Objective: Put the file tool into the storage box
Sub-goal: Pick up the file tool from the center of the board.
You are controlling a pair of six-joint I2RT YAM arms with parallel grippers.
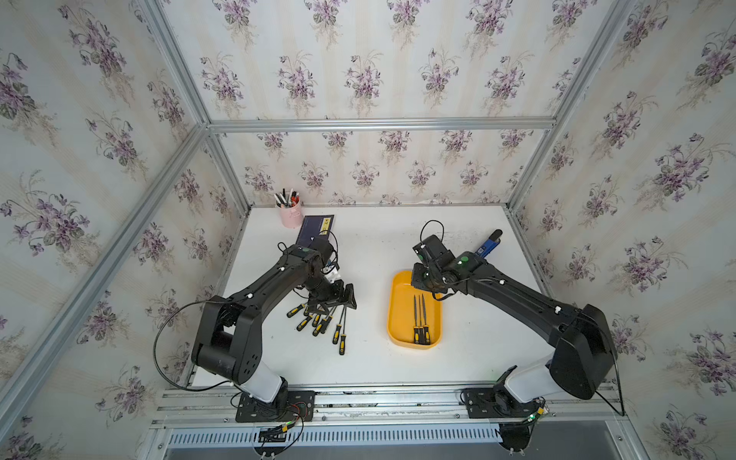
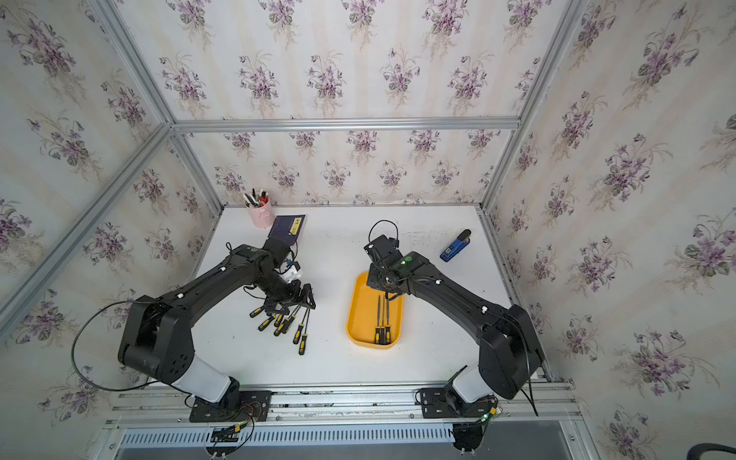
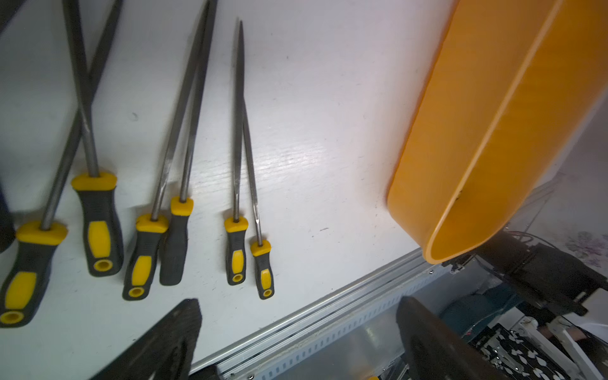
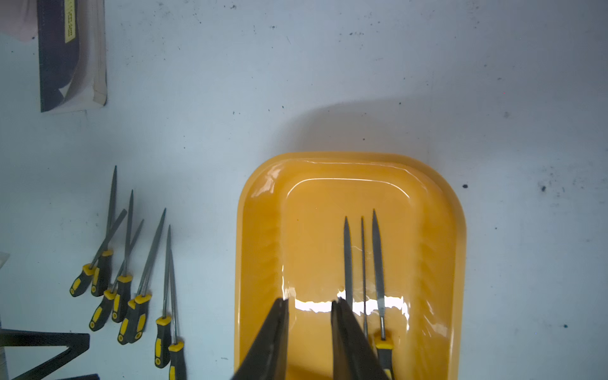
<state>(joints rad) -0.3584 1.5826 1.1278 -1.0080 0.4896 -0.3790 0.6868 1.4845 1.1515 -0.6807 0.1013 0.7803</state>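
Observation:
The side of the loose file handle nearest the box is clear, so the left gripper needs to lower its fingers down and back around that handle, the one nearest the box.
The storage box [image 1: 394, 318] [image 2: 360, 318] is a shallow yellow tray right of the table's middle, and three file tools [image 1: 421, 318] [image 4: 363, 256] lie side by side in it. My right gripper [image 4: 311, 301] hangs over the box's far half. Its jaws stand a little apart with nothing between them, just left of the three files. Several more file tools [image 1: 322, 322] [image 3: 235, 148] with black-and-yellow handles lie in a loose fan on the table to the left. My left gripper [image 1: 334, 304] [image 3: 299, 301] hovers over them, wide open and empty.
A pink pen cup [image 1: 290, 215] and a dark book [image 1: 314, 230] sit at the back left. A blue stapler [image 2: 456, 247] lies at the back right. The table's front edge with its metal rail [image 3: 312, 316] runs close to the handles of the loose files.

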